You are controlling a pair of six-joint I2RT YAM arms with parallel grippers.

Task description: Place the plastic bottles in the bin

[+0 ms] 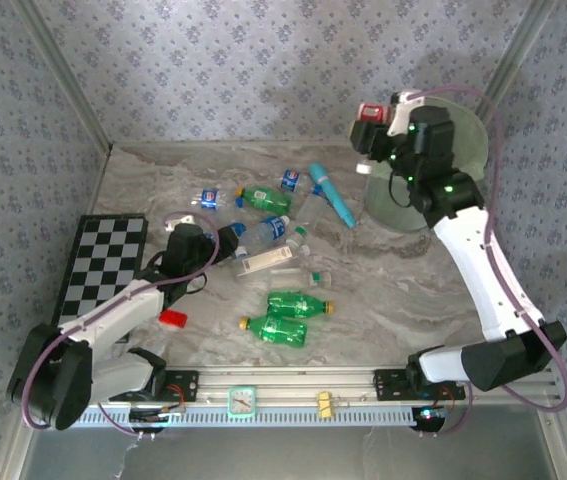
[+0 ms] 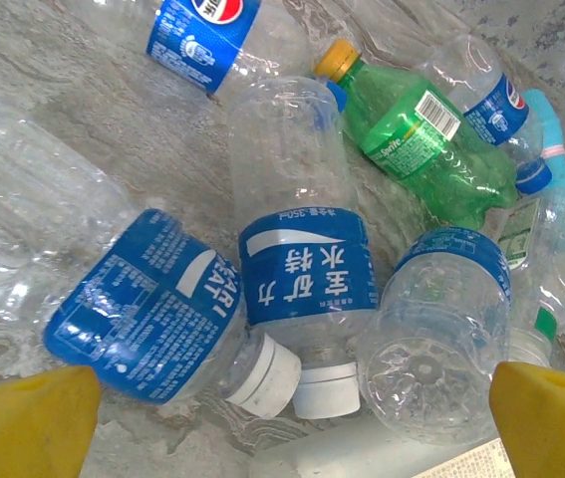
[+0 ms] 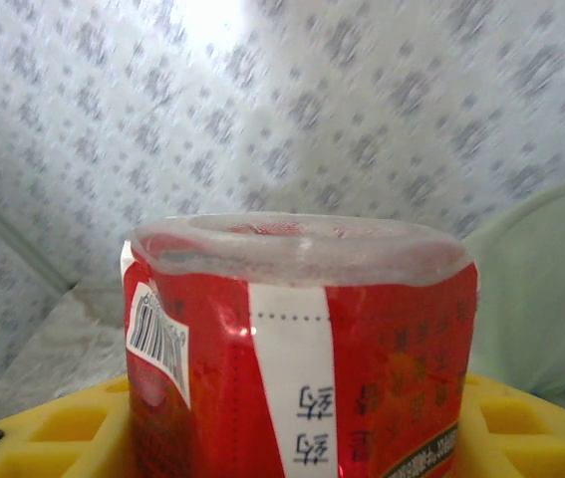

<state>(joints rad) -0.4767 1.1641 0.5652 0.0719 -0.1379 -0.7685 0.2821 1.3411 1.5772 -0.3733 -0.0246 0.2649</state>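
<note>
The red-orange labelled bottle is still hanging beside the bin's rim. My right gripper needs to carry it over the opening of the bin (image 1: pixel 471 150) next and lower it inside.
My right gripper (image 1: pixel 375 128) is raised at the back right, shut on a red-orange labelled bottle (image 3: pixel 302 339), just left of the pale green bin (image 1: pixel 471 150). The bin's wall (image 3: pixel 546 299) shows right of the bottle in the right wrist view. My left gripper (image 2: pixel 292 423) hovers low and open over a heap of clear blue-labelled bottles (image 2: pixel 307 274), its yellow fingertips (image 2: pixel 33 418) wide apart on either side. A green bottle with a yellow cap (image 2: pixel 417 139) lies behind them. Two more green bottles (image 1: pixel 298 304) lie side by side near the table's front.
A checkerboard (image 1: pixel 103 262) lies at the left edge. A teal pen-like tube (image 1: pixel 331 195) rests at the back centre, a small red block (image 1: pixel 172 319) by the left arm, and a white flat box (image 1: pixel 271 262) beside the bottle heap. Patterned walls enclose the table.
</note>
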